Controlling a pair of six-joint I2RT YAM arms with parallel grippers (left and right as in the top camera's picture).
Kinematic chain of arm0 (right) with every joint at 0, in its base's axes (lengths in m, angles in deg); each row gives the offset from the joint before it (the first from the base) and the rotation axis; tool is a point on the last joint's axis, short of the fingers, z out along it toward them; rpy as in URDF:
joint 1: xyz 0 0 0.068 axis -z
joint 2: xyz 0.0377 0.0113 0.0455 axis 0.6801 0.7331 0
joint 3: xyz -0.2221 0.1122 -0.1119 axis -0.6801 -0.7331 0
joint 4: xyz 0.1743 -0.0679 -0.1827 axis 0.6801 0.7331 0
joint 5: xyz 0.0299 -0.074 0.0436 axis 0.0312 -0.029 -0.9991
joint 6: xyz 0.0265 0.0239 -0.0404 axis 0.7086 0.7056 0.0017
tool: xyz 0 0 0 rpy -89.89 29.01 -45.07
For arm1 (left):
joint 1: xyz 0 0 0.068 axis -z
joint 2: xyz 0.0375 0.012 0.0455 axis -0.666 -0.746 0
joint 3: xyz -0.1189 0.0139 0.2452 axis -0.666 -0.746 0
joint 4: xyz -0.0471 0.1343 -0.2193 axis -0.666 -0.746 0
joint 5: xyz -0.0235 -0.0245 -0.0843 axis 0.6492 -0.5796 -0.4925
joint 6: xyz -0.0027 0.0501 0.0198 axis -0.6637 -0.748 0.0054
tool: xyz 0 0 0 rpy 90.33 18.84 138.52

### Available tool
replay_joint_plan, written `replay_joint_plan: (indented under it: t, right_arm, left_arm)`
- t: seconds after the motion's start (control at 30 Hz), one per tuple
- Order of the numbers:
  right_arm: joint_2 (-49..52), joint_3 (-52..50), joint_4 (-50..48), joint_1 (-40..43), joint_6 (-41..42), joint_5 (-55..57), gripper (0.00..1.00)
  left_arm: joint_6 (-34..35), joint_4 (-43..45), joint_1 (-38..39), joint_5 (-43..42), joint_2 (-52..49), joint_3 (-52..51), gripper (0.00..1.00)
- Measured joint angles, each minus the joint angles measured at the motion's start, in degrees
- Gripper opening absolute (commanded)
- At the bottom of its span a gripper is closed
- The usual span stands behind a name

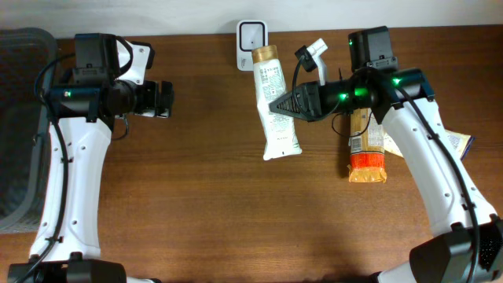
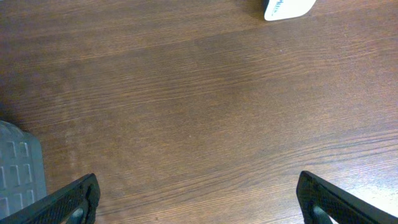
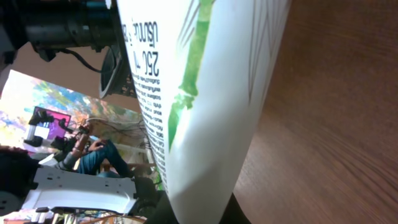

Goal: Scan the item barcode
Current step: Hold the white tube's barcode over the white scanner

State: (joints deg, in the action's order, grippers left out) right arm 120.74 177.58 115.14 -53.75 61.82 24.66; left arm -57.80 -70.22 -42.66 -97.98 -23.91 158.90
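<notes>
I should next swing my right gripper over to the white scanner and hold the tube's barcode above it. The tube (image 1: 277,106) isn't over the scanner yet, so it's too early to lay it down beside the packet.
A white tube (image 1: 277,106) with a gold cap, printed text and a green stripe hangs above the table, cap toward the back. My right gripper (image 1: 277,105) is shut on its middle from the right. In the right wrist view the tube (image 3: 199,93) fills the frame, and my right gripper (image 3: 200,214) has its dark fingers (image 3: 166,210) pinching the tube at the bottom edge. The white barcode scanner (image 1: 251,43) stands at the back edge, just left of the cap. At the far left my left gripper (image 1: 162,100) is open and holds nothing, its fingertips (image 2: 78,199) wide apart over bare wood.
An orange and brown packet (image 1: 367,146) lies under my right arm. My right wrist camera on its white mount is right of the scanner. A flat pack (image 1: 460,143) shows at the right edge. A grey basket (image 1: 20,126) stands at the far left, its corner (image 2: 18,168) also in the left wrist view.
</notes>
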Motion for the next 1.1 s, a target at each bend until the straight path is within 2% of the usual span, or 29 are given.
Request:
replay_joint_plan:
  t: [0.13,0.23,0.33,0.43,0.57,0.67,0.9,1.1]
  right_arm:
    - [-0.1,0.0,-1.2,-0.1,4.4,8.1,0.04]
    - [0.1,0.7,-1.7,-1.0,6.9,21.8,0.04]
    - [3.5,8.5,-1.7,-4.0,7.2,37.8,0.04]
    - [11.0,19.0,-4.5,-8.8,3.9,55.5,0.04]
    - [22.6,21.4,-18.4,-13.7,-7.3,74.9,0.04]
    - [30.4,21.3,-30.5,-14.7,-15.8,81.8,0.04]
    - [42.5,21.2,-48.6,-14.7,-34.4,91.3,0.04]
    - [43.8,21.2,-49.7,-14.6,-38.1,92.8,0.04]
  left_arm:
    - [0.0,0.0,0.0,0.0,0.0,0.0,0.99]
    - [0.0,0.0,0.0,0.0,0.0,0.0,0.99]
    - [0.0,0.0,0.0,0.0,0.0,0.0,0.99]
    - [0.0,0.1,0.0,0.0,0.0,0.0,0.99]
    - [0.0,0.0,0.0,0.0,0.0,0.0,0.99]
    - [0.0,0.0,0.0,0.0,0.0,0.0,0.99]
    - [0.0,0.0,0.0,0.0,0.0,0.0,0.99]
    - [0.0,0.0,0.0,0.0,0.0,0.0,0.99]
